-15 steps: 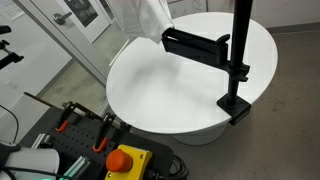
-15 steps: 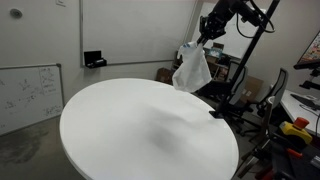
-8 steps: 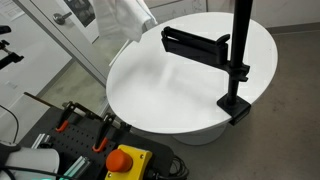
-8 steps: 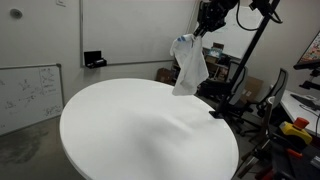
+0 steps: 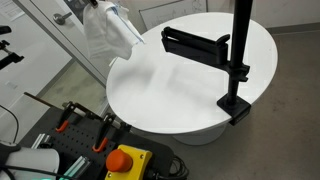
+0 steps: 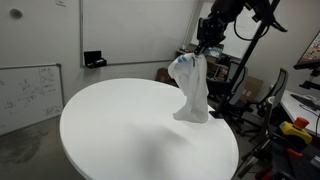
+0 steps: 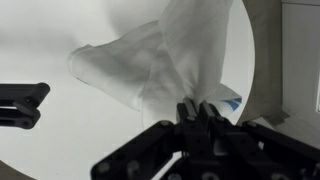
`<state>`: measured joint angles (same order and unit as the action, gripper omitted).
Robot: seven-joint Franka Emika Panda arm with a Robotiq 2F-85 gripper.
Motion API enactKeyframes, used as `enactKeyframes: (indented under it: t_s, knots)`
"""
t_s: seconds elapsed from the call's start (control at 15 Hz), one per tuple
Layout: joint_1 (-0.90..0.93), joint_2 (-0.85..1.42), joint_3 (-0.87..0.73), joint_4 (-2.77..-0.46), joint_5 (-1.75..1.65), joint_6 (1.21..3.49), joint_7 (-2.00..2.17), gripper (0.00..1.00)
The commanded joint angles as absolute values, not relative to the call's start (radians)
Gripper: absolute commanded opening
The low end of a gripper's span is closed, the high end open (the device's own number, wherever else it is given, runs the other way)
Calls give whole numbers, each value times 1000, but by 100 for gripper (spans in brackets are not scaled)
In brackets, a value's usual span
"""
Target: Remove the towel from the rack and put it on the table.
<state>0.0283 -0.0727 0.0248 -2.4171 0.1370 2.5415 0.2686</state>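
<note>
My gripper lowers in from the table's rim toward the bare tabletop beside the rack next to release the fold, since the towel (image 5: 105, 30) still hangs in the air.
My gripper (image 7: 198, 108) is shut on the white towel (image 7: 165, 60) and holds it hanging in the air. In both exterior views the towel (image 5: 105, 30) (image 6: 190, 90) dangles from the gripper (image 6: 203, 50), off the rack and over the edge of the round white table (image 5: 190, 90) (image 6: 130, 135). The black rack (image 5: 238, 60) stands clamped at the table's rim, its flat horizontal arm (image 5: 195, 43) bare; part of that arm shows at the left edge of the wrist view (image 7: 20, 103). A blue stripe shows on the towel near the fingers.
A red emergency button (image 5: 125, 160) and clamps lie on the bench in front of the table. A whiteboard (image 6: 30, 95) leans at the left. Cluttered shelves and cables (image 6: 295, 110) stand at the right behind the robot arm.
The gripper has carried the towel away from the rack arm, sideways along the table's edge, and lowered it so it hangs closer to the tabletop.
</note>
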Motion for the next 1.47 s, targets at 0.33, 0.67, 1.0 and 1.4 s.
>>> enactKeyframes:
  t_s: [0.33, 0.67, 1.0, 1.4]
  knots:
    - [52, 62, 55, -2464, 77, 2660, 283, 2]
    - [82, 176, -3, -2459, -162, 2812, 444, 2]
    - [173, 272, -136, -2430, -365, 2844, 619, 2]
    - [240, 330, -200, -2400, -374, 2828, 675, 40]
